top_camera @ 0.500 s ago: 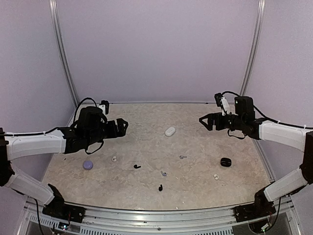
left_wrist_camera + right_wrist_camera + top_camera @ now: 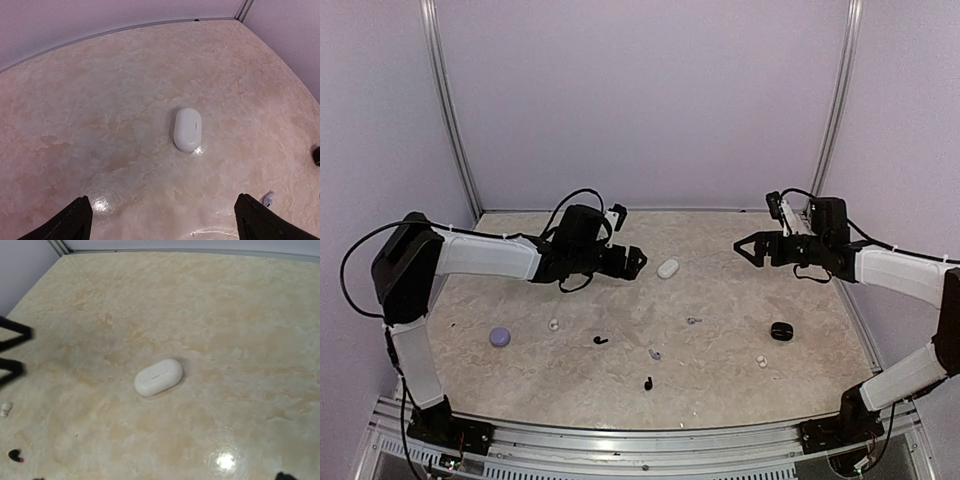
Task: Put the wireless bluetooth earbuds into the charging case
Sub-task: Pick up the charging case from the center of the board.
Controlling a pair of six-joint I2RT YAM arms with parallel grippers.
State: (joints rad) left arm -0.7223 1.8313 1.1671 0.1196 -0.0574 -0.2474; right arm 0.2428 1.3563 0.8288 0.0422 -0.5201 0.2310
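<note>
The white case's narrow width fits between the open fingers, so my left gripper needs to go down next, to the right in the top view, onto the case's long sides.
A closed white charging case [image 2: 667,268] lies at the middle back of the table; it also shows in the left wrist view [image 2: 188,129] and the right wrist view [image 2: 158,376]. Small earbuds lie scattered nearer the front: white ones [image 2: 554,324] [image 2: 761,361], black ones [image 2: 601,340] [image 2: 648,383], lavender ones [image 2: 654,353] [image 2: 693,321]. My left gripper [image 2: 638,262] is open and empty, just left of the white case, its fingertips [image 2: 75,220] wide apart. My right gripper [image 2: 745,247] is open and empty, to the right of the case.
A lavender case [image 2: 500,337] sits at the left and a black case [image 2: 781,331] at the right. Purple walls and metal rails enclose the marbled table [image 2: 720,390].
My left arm has swung right and forward, from the table's left side to just beside the white case. My right gripper has shifted only slightly.
</note>
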